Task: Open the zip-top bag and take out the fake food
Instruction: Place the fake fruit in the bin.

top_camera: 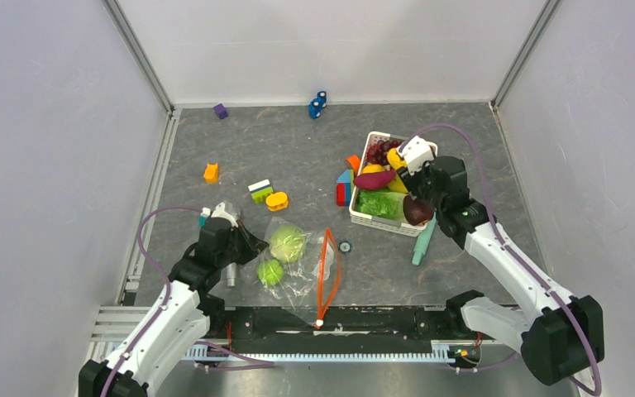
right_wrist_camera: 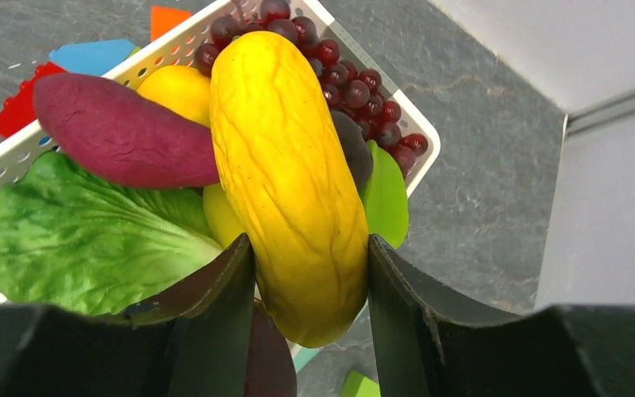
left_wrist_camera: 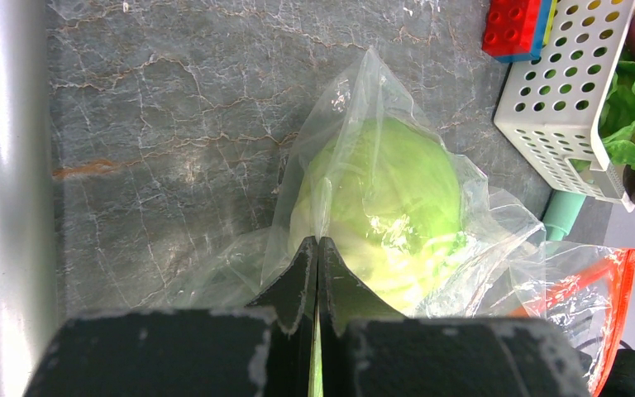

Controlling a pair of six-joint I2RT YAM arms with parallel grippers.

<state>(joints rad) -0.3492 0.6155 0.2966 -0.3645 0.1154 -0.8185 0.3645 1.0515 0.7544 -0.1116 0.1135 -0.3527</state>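
Observation:
The long yellow fake vegetable already hangs over the basket. It goes down in my right gripper toward the basket's food (right_wrist_camera: pixel 179 93) between the sweet potato (right_wrist_camera: pixel 116 132) and grapes next and is released.
The clear zip-top bag (top_camera: pixel 304 266) lies in front of the arms, its red-orange zipper strip (top_camera: pixel 327 269) toward the right. Inside it are the pale green cabbage (top_camera: pixel 288 242) and a round green fruit (top_camera: pixel 269 271). My left gripper (top_camera: pixel 252 242) is shut on the bag's left plastic edge; in the left wrist view the gripper (left_wrist_camera: pixel 318 248) pinches the film in front of the cabbage (left_wrist_camera: pixel 389 198). My right gripper (right_wrist_camera: pixel 310 256) is shut on the yellow squash (right_wrist_camera: pixel 289 165) above the white basket (right_wrist_camera: pixel 16 161). The magenta sweet potato (right_wrist_camera: pixel 116 132) and dark eggplant (top_camera: pixel 417 210) are at the basket.
The basket (top_camera: pixel 372 219) also holds lettuce (right_wrist_camera: pixel 83 231) and dark red grapes (right_wrist_camera: pixel 339 66). Red and blue blocks (top_camera: pixel 344 190) touch its left side; a teal tool (top_camera: pixel 422 240) lies beside it. Loose blocks (top_camera: pixel 260 190) are scattered further back. A small round disc (top_camera: pixel 345 246) lies beside the zipper.

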